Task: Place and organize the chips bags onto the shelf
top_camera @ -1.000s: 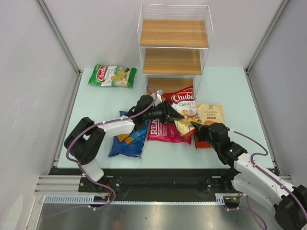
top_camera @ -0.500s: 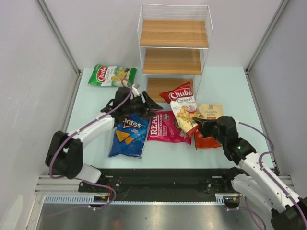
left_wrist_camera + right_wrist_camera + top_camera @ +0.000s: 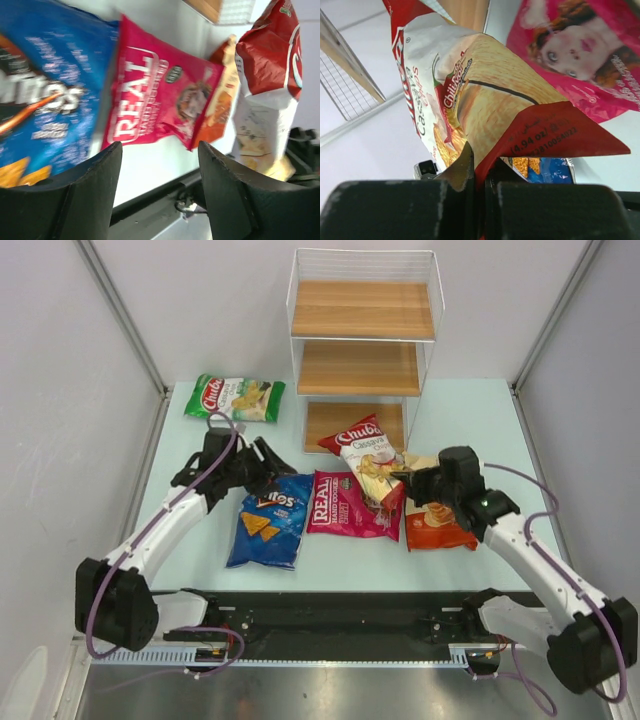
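My right gripper raises the red Chuba bag [image 3: 362, 458] outward onto the shelf's bare top board next and releases, since that board lies above and outward of the gripper.
The red Chuba cassava bag [image 3: 362, 458] hangs tilted in front of the shelf [image 3: 364, 340], its top near the lowest board. My right gripper [image 3: 408, 480] is shut on its lower red corner [image 3: 490, 110]. My left gripper [image 3: 275, 464] stands open and holds nothing, just above the top edge of the blue Doritos bag [image 3: 270, 521]. The pink Real bag [image 3: 345, 505] lies flat beside the Doritos. An orange-and-cream bag [image 3: 436, 518] lies under my right arm. The green Chuba bag [image 3: 235, 397] lies at the back left. In the left wrist view, the Real bag [image 3: 160, 100] and the Doritos bag [image 3: 45, 100] lie beyond the open gripper [image 3: 160, 200].
All three boards of the shelf are bare. White wire of the shelf [image 3: 350, 95] shows close on the left of the right wrist view. A black rail [image 3: 330, 600] runs along the table's near edge. Grey walls stand on both sides.
My left gripper opened, left the red bag and drew back left to the Doritos bag. My right gripper carried the red bag up and toward the shelf.
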